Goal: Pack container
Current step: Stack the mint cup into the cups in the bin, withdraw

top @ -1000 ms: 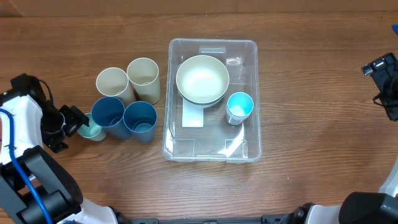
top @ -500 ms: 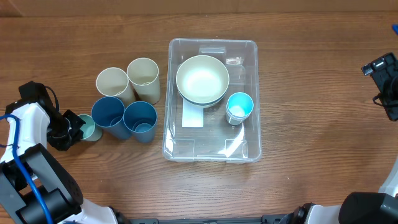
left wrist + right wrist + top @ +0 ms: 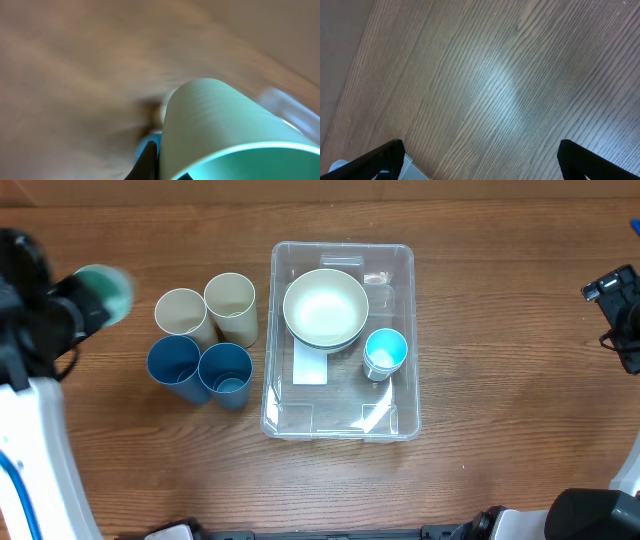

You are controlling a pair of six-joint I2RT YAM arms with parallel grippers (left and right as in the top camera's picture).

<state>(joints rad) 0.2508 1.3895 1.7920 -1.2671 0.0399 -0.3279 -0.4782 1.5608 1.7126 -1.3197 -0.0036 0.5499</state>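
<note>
I need to swing my left gripper's mint cup over the cream bowl (image 3: 325,307) and down onto the light blue cup (image 3: 385,352) next, because its open, empty top can nest it.
The container (image 3: 340,426) is a clear rectangular bin at the table's middle. Inside it stand a cream bowl (image 3: 325,307) and a light blue cup (image 3: 385,352), with a white label (image 3: 310,369) on its base. My left gripper (image 3: 82,304) is raised at the far left, shut on a mint green cup (image 3: 103,290). That mint cup (image 3: 220,125) fills the blurred left wrist view, with one dark finger (image 3: 149,160) against its side. At the right edge, my right gripper (image 3: 615,310) stands open over bare wood, its fingertips (image 3: 385,157) wide apart.
Left of the container stand two cream cups (image 3: 181,313), (image 3: 231,305) and two dark blue cups (image 3: 174,364), (image 3: 226,372), packed close together. A corner of the bin shows at the lower left of the right wrist view.
My left gripper shut on the mint cup beside the dark blue cups, then lifted it off the table, up and toward the back. The right arm stayed still.
</note>
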